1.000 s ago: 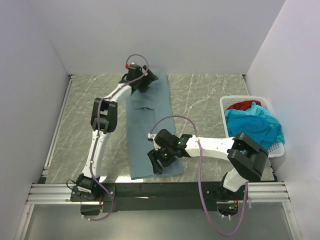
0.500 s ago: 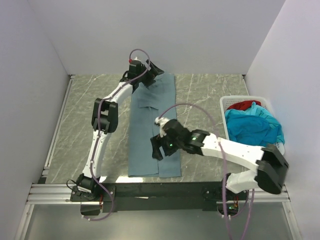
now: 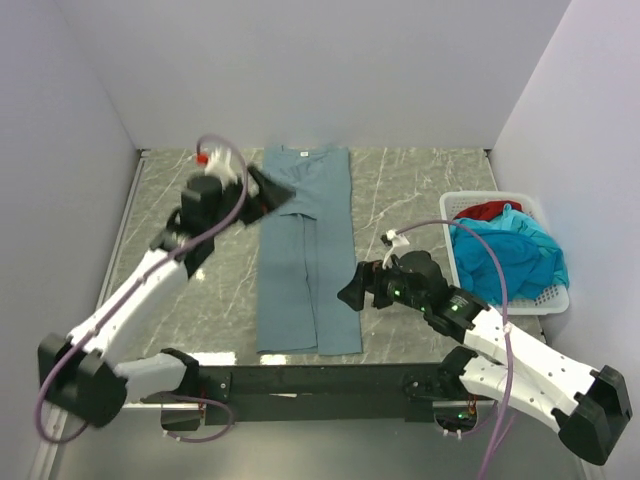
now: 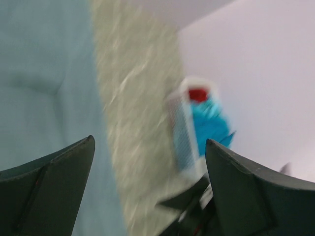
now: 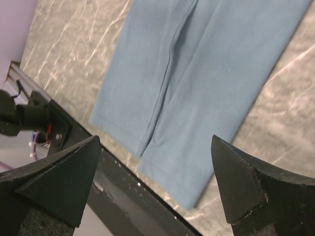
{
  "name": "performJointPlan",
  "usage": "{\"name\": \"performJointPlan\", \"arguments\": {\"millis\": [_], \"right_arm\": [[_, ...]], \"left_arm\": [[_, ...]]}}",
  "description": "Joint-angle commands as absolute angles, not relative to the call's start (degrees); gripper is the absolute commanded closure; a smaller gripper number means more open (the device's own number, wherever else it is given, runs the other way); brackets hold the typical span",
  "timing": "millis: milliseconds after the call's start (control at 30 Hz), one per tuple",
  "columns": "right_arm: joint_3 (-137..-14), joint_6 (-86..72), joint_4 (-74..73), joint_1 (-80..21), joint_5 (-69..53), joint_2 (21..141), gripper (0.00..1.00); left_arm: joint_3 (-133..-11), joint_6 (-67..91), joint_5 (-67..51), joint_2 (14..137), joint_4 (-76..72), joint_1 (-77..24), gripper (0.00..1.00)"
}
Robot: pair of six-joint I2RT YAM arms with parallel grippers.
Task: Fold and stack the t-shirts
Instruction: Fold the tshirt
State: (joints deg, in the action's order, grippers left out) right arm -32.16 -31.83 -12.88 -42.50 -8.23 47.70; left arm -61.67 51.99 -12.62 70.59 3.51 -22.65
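Note:
The left gripper moves back and down next onto the t-shirt's hem corner at the left (image 3: 263, 346) in the top view, because the hem lies near the black bar.
The grey-blue t-shirt (image 3: 305, 260) lies flat on the marble table as a long narrow strip, folded lengthwise, collar at the far end. My left gripper (image 3: 283, 192) is open and empty, raised over the strip's far left edge. Its view is blurred; the shirt (image 4: 39, 73) fills its left side. My right gripper (image 3: 350, 295) is open and empty, just right of the strip's near half. Its view shows the shirt's hem end (image 5: 206, 73) below and between the fingers. A turquoise t-shirt (image 3: 505, 255) and a red t-shirt (image 3: 487, 210) lie bunched in the basket.
The white lattice basket (image 3: 445, 215) stands at the table's right edge; it also shows blurred in the left wrist view (image 4: 182, 132). A black rail (image 5: 123, 196) runs along the table's near edge, close to the hem. Grey walls enclose the left, back and right sides.
Both grippers have let go and drawn off the shirt. The left arm swung to the front and to the left; the right gripper moved right, off the cloth. The shirt now lies straighter.

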Motion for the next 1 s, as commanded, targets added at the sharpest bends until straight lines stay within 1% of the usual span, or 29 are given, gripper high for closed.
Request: {"name": "performJointPlan", "arguments": {"millis": [0,100,167,267,333,400,500,533,600,633,700,733,800,833,900,933,967], "right_arm": [[-30.15,-33.4,-11.77,-41.92,-11.68,44.74,0.0],[-26.9,-35.33,-13.36,-41.92,-13.88,44.12,0.0],[-24.18,-37.26,-12.23,-41.92,-18.51,44.21,0.0],[-20.31,-40.6,-9.85,-42.27,-22.05,43.16,0.0],[-18.82,-41.57,-11.41,-42.36,-21.19,42.11,0.0],[-18.11,-42.36,-12.56,-42.54,-20.13,41.57,0.01],[-16.0,-44.03,-12.13,-42.63,-20.74,41.05,0.02],[-15.3,-44.56,-11.52,-42.63,-21.0,41.31,0.03],[-14.86,-44.82,-10.73,-42.63,-22.93,41.92,0.04],[-14.42,-45.26,-9.77,-42.54,-23.46,42.79,0.04],[-14.15,-45.53,-9.32,-42.71,-23.73,43.94,0.06],[-14.06,-45.61,-9.23,-42.71,-23.73,45.16,0.07],[-14.06,-45.79,-8.96,-42.72,-23.56,46.23,0.09],[-13.89,-46.14,-8.44,-42.71,-23.38,47.1,0.1],[-13.71,-46.58,-8.17,-42.72,-22.94,48.07,0.13],[-13.62,-46.49,-8.26,-42.8,-22.68,49.38,0.14],[-13.54,-46.06,-8.26,-42.8,-22.68,50.0,0.17]], "left_arm": [[-47.22,54.57,-3.62,65.07,17.56,-25.3,0.01],[-36.85,60.45,-2.11,55.57,23.44,-28.55,0.0],[-31.24,64.23,-3.16,50.05,26.09,-29.96,0.0],[-27.09,68.27,-2.9,44.5,33.47,-33.12,0.01],[-25.32,69.78,-2.37,41.68,37.94,-34.1,0.01],[-23.91,71.45,-2.72,40.35,39.37,-34.98,0.01],[-20.05,72.68,-5.96,39.29,37.54,-35.86,0.07],[-18.39,73.03,-6.76,39.9,36.92,-36.03,0.12],[-17.58,72.69,-7.47,41.3,35.77,-36.47,0.17],[-17.49,72.34,-7.12,43.05,35.86,-36.65,0.24],[-18.01,71.28,-6.68,44.9,36.21,-36.91,0.3],[-18.45,70.93,-6.33,46.48,36.12,-36.91,0.39],[-18.81,70.23,-6.06,47.63,35.34,-37.26,0.49],[-18.81,70.14,-6.41,48.42,34.98,-37.35,0.56],[-18.46,69.87,-7.12,49.13,33.58,-37.53,0.64],[-18.37,69.7,-7.64,49.65,33.31,-37.62,0.71],[-18.37,69.44,-7.99,49.92,33.31,-37.7,0.75]]}}
